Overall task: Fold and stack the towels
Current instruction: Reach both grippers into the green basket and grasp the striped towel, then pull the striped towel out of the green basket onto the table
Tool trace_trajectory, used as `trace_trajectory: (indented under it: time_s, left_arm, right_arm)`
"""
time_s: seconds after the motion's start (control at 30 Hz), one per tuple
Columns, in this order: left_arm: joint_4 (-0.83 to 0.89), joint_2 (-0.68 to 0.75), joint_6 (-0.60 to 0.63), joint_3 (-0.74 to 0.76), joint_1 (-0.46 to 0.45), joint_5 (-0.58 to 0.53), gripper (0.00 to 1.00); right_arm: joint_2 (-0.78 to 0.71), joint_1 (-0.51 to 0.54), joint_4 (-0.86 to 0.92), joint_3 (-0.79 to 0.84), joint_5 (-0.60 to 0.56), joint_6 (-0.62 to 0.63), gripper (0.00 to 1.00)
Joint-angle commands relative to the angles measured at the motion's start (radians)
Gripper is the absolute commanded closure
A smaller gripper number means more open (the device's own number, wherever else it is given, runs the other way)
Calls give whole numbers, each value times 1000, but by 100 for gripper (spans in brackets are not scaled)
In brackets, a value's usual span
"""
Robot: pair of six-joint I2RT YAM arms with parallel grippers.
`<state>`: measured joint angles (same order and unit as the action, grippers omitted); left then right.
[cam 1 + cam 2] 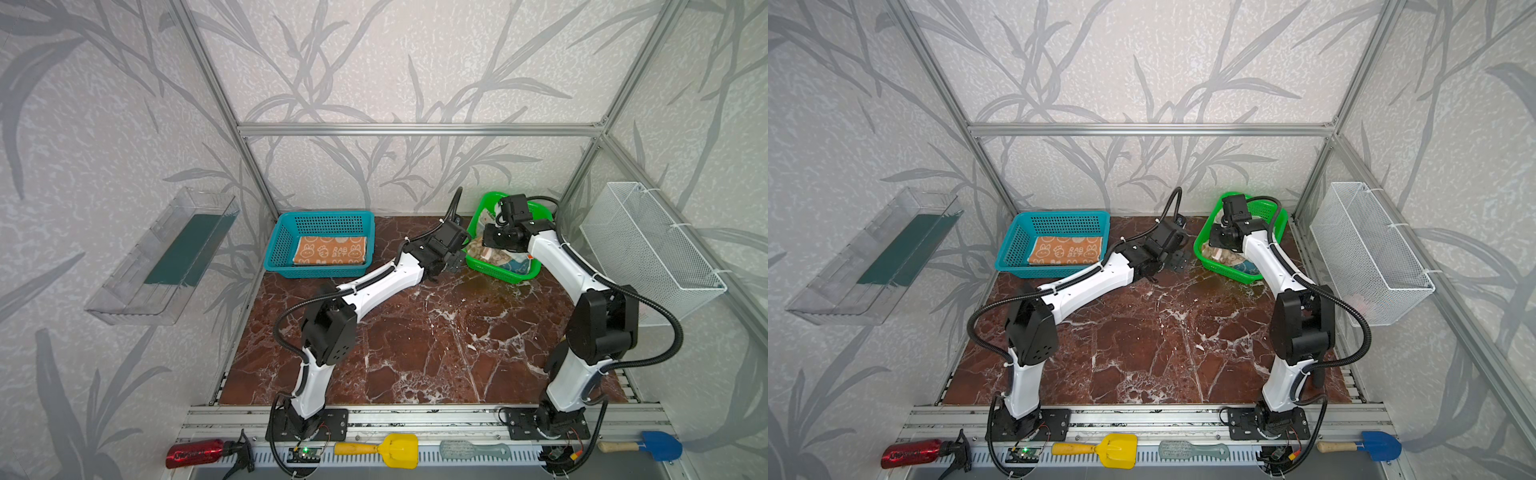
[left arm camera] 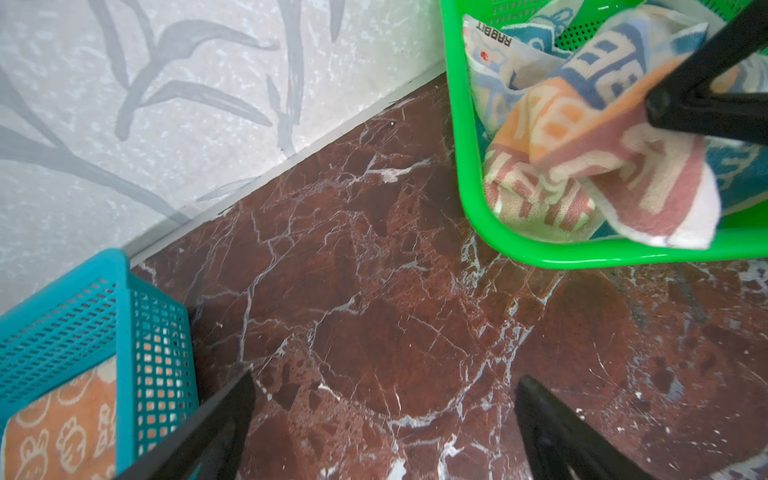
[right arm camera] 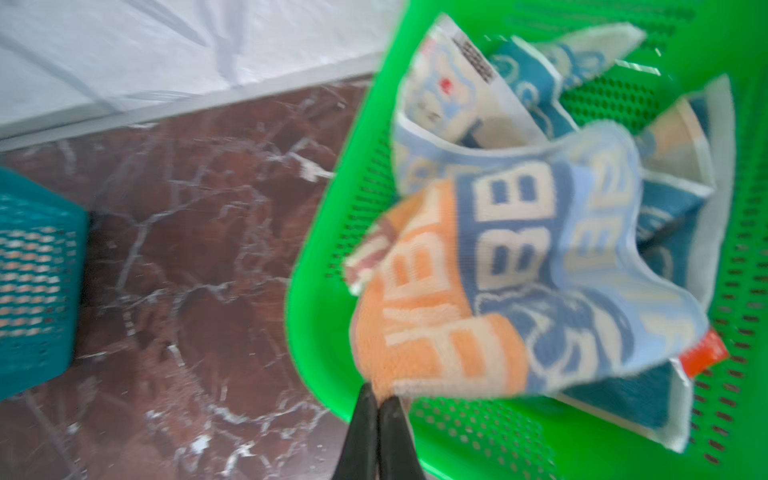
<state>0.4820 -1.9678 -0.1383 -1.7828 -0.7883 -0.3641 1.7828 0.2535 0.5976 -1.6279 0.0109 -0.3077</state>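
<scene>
The right gripper carries the orange edge across the green rim to the bare marble (image 1: 408, 296) (image 3: 144, 360) beside the teal basket next and releases it there.
The striped towel (image 3: 498, 270) with "RABBIT" letters lies crumpled in the green basket (image 3: 316, 291), on top of a teal-blue towel (image 3: 665, 208). My right gripper (image 3: 379, 395) is shut on the striped towel's orange edge, just above the basket's near rim. From the left wrist view, the striped towel (image 2: 582, 166) looks lifted at that pinch. An orange bunny towel (image 1: 330, 250) lies folded flat in the teal basket (image 1: 286, 232). My left gripper (image 2: 388, 384) stands open over bare marble between the two baskets and holds nothing.
On the right wall hangs a white wire basket (image 1: 648, 245); a clear tray (image 1: 166, 257) is on the left wall. The front rail carries a red bottle (image 1: 199, 455), a yellow shovel (image 1: 390, 451), a brush (image 1: 473, 451) and a blue shovel (image 1: 656, 446).
</scene>
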Motion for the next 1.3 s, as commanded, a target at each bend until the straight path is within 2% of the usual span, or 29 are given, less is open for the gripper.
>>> trace_trajectory:
  time_s: [0.0,0.1,0.2,0.37,0.53,0.7,0.8,0.9,1.03,1.17,1.27]
  left_arm:
    - [26,163,-188,96,88,53,1]
    - [-9,313,-241,229,141,81,1]
    - [-23,470,-253,349,163,48,1]
    - [5,743,-340,546,223,41,1]
    - [113,944,-392,672,304,45,1]
    - [155,999,-435,751,360,141,1]
    - [128,997,-489,809,369,223,1]
    - [107,983,-521,847,369,275,1]
    - [110,983,-536,886,369,298,1]
    - [102,965,-539,918,369,321,1]
    - [47,933,-514,945,369,397,1]
  right_arm:
    - [-103,128,54,-110,-19,37,100]
    - [-85,239,118,-248,-26,49,100]
    - [-32,342,183,-400,-38,59,100]
    - [39,443,227,-546,-24,30,100]
    - [98,525,177,-439,-14,-24,100]
    - [147,534,41,-195,87,-146,99]
    - [222,542,4,-130,134,-183,95]
    - [290,543,7,-134,188,-193,88]
    - [292,527,0,-125,211,-189,59]
    - [197,481,-31,-59,227,-184,43]
    - [107,459,-44,25,215,-166,37]
